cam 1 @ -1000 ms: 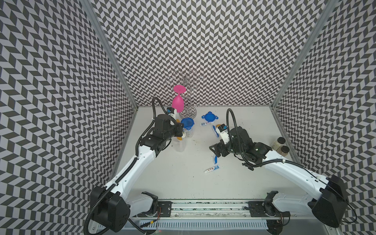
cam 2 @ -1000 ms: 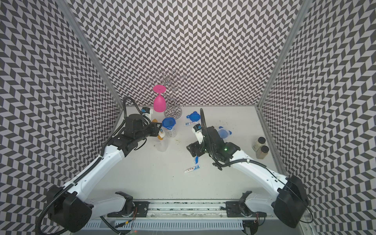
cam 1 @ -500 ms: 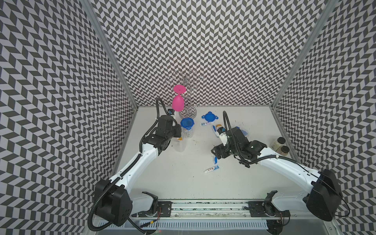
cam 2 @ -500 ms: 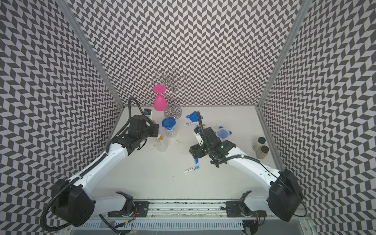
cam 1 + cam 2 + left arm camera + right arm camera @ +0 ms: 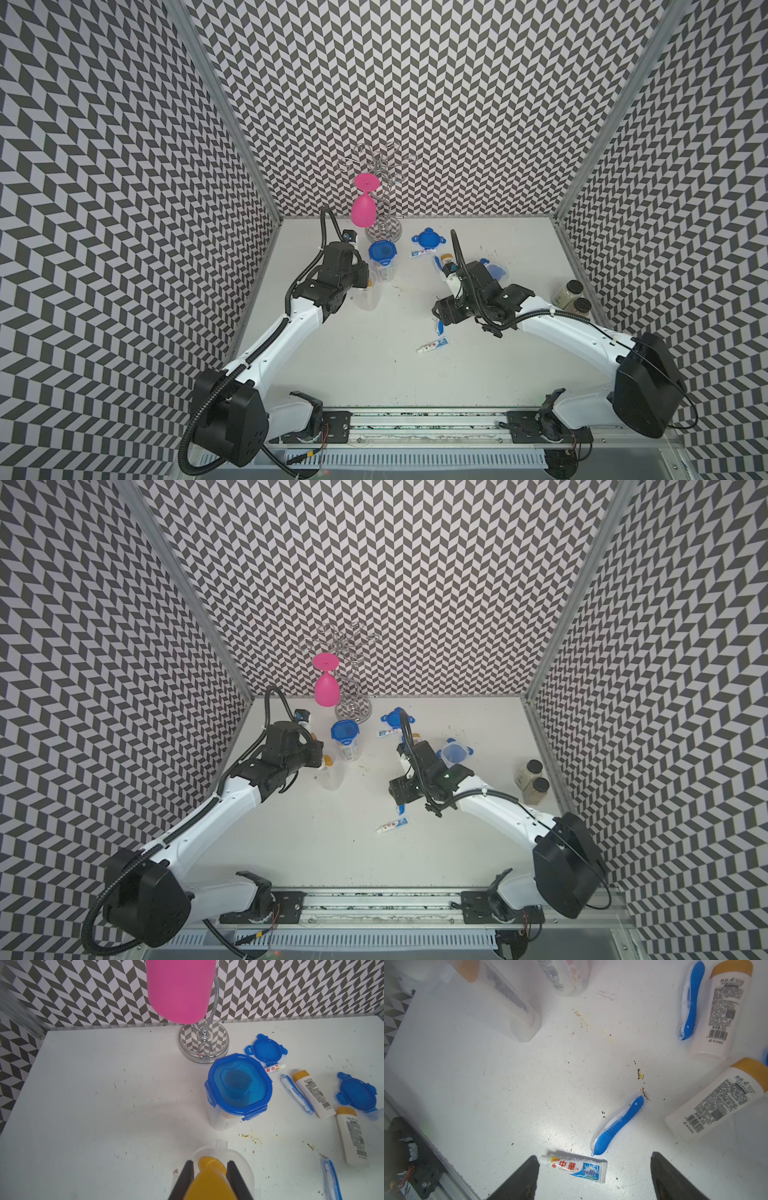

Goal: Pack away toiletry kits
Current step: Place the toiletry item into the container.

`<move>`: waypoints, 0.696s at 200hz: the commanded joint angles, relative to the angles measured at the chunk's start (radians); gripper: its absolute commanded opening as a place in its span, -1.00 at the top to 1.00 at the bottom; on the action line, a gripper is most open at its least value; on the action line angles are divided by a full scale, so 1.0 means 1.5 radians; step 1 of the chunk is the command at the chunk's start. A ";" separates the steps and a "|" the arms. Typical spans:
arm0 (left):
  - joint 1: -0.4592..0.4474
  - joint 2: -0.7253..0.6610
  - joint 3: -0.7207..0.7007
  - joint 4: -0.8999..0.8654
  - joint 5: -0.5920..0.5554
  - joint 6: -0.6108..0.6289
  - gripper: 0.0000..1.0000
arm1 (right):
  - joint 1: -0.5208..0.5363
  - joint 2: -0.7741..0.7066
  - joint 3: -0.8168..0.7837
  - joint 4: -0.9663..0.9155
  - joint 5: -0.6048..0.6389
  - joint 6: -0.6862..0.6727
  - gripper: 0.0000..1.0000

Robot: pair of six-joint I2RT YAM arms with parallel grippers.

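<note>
The white bottle's cap is still above the jar's rim. My left gripper will next lower the bottle deeper into the open clear jar (image 5: 369, 298) (image 5: 245, 1164) below and let go of it.
My left gripper (image 5: 210, 1168) is shut on a white bottle's yellow-orange cap (image 5: 211, 1176), holding it in the mouth of an open clear jar (image 5: 245, 1164); in both top views this jar (image 5: 369, 298) (image 5: 332, 779) stands at mid-left. My right gripper (image 5: 593, 1156) hangs open low over the table, a small toothpaste tube (image 5: 575, 1167) lying between its fingers. A blue toothbrush (image 5: 618, 1124) lies just beyond the tube. Two more bottles (image 5: 720, 1009) (image 5: 716, 1103) and a second toothbrush (image 5: 690, 999) lie farther off. A closed jar with a blue lid (image 5: 382, 252) stands behind.
A pink goblet (image 5: 363, 210) hangs upside down on the silver wire rack (image 5: 384, 166) at the back. A loose blue lid (image 5: 428, 239) and another toothpaste tube (image 5: 422, 252) lie near it. An open jar with its lid (image 5: 493, 270) lies behind the right wrist. Two spice jars (image 5: 573, 295) stand at the right wall.
The right arm has swung its elbow and brought the open gripper a little lower over the toothpaste tube. The left arm shifted its pose slightly, still holding the bottle at the jar.
</note>
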 commanded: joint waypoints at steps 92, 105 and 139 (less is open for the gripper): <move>0.002 0.036 -0.038 0.061 0.000 -0.016 1.00 | -0.003 0.128 0.014 0.026 -0.002 -0.006 -0.53; 0.002 0.033 -0.047 0.065 0.003 -0.019 1.00 | -0.003 0.141 0.010 0.030 -0.002 -0.008 -0.47; 0.001 0.030 -0.062 0.069 0.003 -0.024 1.00 | -0.003 0.185 0.003 0.047 0.003 -0.016 -0.25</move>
